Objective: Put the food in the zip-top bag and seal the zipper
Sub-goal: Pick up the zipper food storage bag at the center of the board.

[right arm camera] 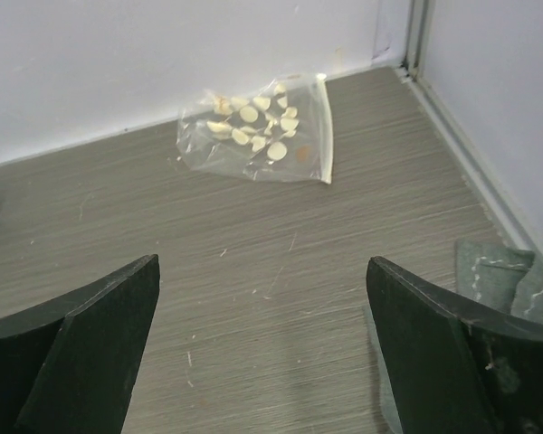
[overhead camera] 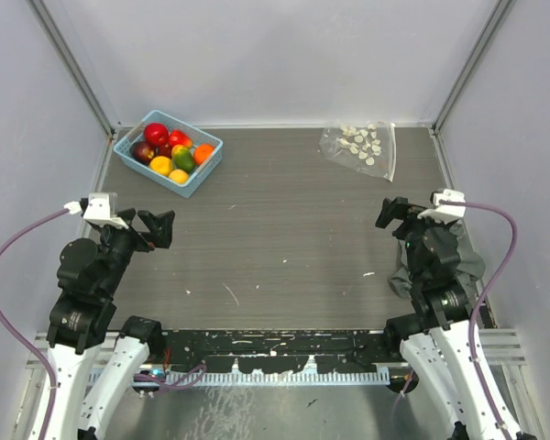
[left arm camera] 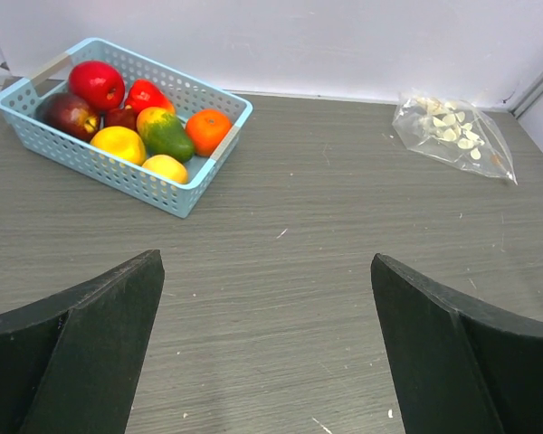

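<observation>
My right gripper is going to move outward and down onto the zipper's near end (overhead camera: 390, 173) (right arm camera: 326, 173), because the zip-top bag lies flat with its zipper edge nearest this arm.
The food (overhead camera: 170, 149), several glossy toy fruits in red, dark red, yellow, orange and green, lies in a light-blue lattice basket (overhead camera: 204, 174) at the back left; it also shows in the left wrist view (left arm camera: 136, 117). The zip-top bag (overhead camera: 361, 147) lies flat at the back right, clear with white flecks, also in the left wrist view (left arm camera: 452, 136) and the right wrist view (right arm camera: 258, 131). Its zipper (right arm camera: 327, 127) runs along the right edge. My left gripper (overhead camera: 159, 226) is open and empty near the left side. My right gripper (overhead camera: 393, 214) is open and empty near the right side.
A grey cloth (overhead camera: 458, 261) lies crumpled under the right arm, also in the right wrist view (right arm camera: 502, 276). White walls with metal frame posts (overhead camera: 73, 64) enclose the grey table (overhead camera: 284, 220). The basket shows in the left wrist view (left arm camera: 154, 185).
</observation>
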`<state>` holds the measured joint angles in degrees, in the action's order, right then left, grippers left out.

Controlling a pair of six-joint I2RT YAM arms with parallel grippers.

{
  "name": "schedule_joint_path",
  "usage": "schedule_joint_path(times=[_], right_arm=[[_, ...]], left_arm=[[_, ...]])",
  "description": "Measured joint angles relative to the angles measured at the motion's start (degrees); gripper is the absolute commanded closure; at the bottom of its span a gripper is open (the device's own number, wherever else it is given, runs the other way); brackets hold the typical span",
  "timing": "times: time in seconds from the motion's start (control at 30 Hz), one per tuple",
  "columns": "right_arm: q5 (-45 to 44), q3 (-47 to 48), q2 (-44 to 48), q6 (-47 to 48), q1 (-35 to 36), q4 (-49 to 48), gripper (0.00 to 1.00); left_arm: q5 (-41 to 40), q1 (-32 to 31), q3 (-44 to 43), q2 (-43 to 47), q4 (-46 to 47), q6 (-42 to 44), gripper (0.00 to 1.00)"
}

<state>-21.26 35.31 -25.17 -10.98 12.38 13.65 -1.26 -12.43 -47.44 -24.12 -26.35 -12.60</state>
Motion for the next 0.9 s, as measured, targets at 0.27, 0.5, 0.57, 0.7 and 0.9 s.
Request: schedule_joint_path(times=[0.27,0.5,0.57,0.7,0.9], right_arm=[[7.6,1.6,-14.9,-2.4,0.0,-6.3,0.00],[15.7,6.6,-35.9,-5.6,-2.6,-13.9,0.05],[18.0,6.8,-40.7,-6.7,-4.4,-16.0,0.06],[22.6,9.2,-50.9,-8.6,-8.8,-20.4,0.07],[29.4,15.8,-63.7,-11.9,-17.7,-28.1,0.13]], left_arm=[[0.1,-1.4,0.4,2.5,0.0,0.0,0.02],[0.5,-1.4,0.8,4.8,0.1,0.0,0.02],[0.8,-1.4,0.9,5.2,0.2,0.0,0.02],[1.2,-1.4,0.9,5.2,0.5,0.1,0.02],[1.7,-1.4,0.9,4.9,0.6,0.2,0.02]])
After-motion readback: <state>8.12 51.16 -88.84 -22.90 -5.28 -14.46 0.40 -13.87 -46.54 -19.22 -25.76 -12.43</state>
